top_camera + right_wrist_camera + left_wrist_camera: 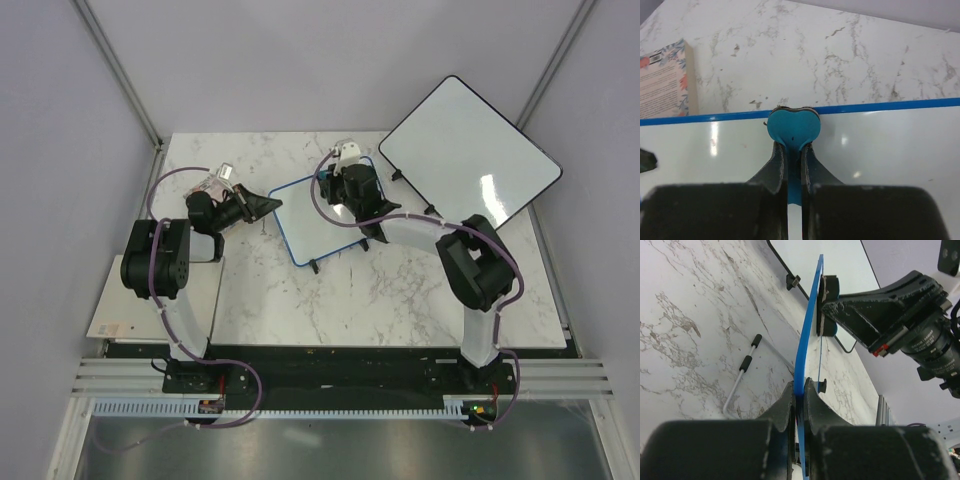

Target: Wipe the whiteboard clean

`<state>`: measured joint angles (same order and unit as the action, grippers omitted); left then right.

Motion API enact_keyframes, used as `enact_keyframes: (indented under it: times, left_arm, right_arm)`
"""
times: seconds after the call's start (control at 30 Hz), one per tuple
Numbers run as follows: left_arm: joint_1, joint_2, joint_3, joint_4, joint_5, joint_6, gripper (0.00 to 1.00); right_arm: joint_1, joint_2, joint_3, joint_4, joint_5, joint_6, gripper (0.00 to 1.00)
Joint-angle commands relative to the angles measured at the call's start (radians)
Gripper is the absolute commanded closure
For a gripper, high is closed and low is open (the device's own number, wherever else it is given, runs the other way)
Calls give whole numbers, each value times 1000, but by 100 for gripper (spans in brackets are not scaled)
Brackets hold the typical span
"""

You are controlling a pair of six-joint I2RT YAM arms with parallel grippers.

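My right gripper needs to move back and down and release the eraser (792, 128) on the bare near marble, because that spot is below, to the gripper's right in the top view.
The small blue-framed whiteboard (312, 218) lies at the middle of the marble table. My left gripper (272, 205) is shut on its left edge; in the left wrist view the board (808, 330) shows edge-on between my fingers (788, 402). My right gripper (356, 192) is shut on a teal eraser (792, 128) and presses it flat on the white surface (880, 150), right at the blue frame's far edge (890, 106). The eraser also shows in the left wrist view (832, 290). Only faint specks show on the board near the eraser.
A larger dark-framed whiteboard (470, 150) lies tilted at the back right, close behind the right arm. A book (665, 80) lies on the table beyond the small board. A thin metal leg with black grips (742, 375) rests on the marble beside the board.
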<state>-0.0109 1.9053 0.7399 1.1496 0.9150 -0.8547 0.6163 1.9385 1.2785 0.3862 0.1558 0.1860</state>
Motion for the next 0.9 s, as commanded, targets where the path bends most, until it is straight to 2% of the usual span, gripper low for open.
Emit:
enact_keyframes:
  times: [0.0, 0.27, 0.33, 0.43, 0.57, 0.87]
  left_arm:
    - [-58, 12, -7, -80, 94, 131, 98]
    - [-69, 3, -4, -105, 93, 151, 98]
    - [-70, 0, -5, -111, 93, 152, 98]
    - [-70, -3, -7, -113, 91, 154, 98]
    - [-72, -9, -10, -114, 90, 160, 98]
    - [-77, -14, -10, -125, 88, 169, 98]
  right_arm:
    - [100, 57, -68, 6, -133, 47, 100]
    - [194, 125, 24, -4, -196, 49, 100]
    - [195, 142, 48, -13, -179, 75, 100]
    - [189, 142, 68, -50, -63, 92, 100]
    - [134, 134, 97, -128, 51, 99, 100]
    - [2, 99, 122, -265, 189, 66, 100]
